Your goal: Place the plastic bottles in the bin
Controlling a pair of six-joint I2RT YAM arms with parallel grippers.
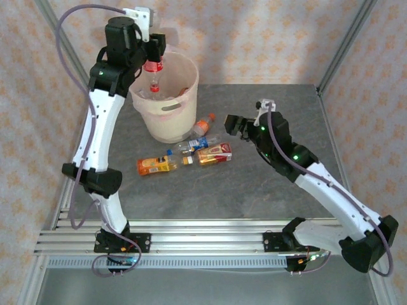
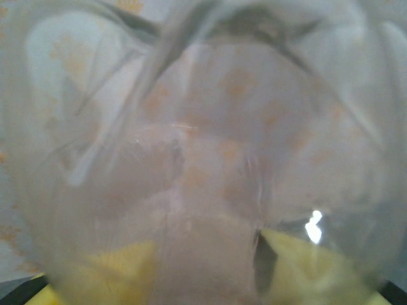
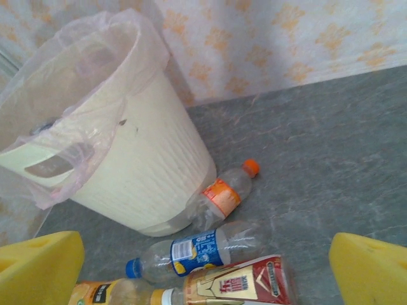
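Note:
The bin's opening [image 1: 170, 80] is below my left gripper, so next I need to lower the clear bottle with it until the bottle hangs inside the bin's rim, then let the bottle go.
My left gripper [image 1: 152, 49] hangs over the bin [image 1: 170, 122], shut on a clear bottle [image 1: 152, 75] with a red label, cap pointing down. In the left wrist view that bottle [image 2: 203, 159] presses close to the lens between the yellow fingertips [image 2: 108, 273]. Several bottles lie on the table in front of the bin: an orange-capped one [image 1: 202, 126] [image 3: 222, 197], a blue-labelled one [image 1: 191, 145] [image 3: 197, 251], a red-and-gold one [image 1: 213, 154] [image 3: 245, 284] and an orange-yellow one [image 1: 156, 166]. My right gripper [image 1: 236, 124] [image 3: 205, 273] hovers open just right of them, holding nothing.
The cream bin [image 3: 140, 159] has a thin plastic liner over its rim. The grey table [image 1: 267, 190] ends at a metal rail [image 1: 203, 232] near the arm bases. Patterned walls stand behind and to both sides.

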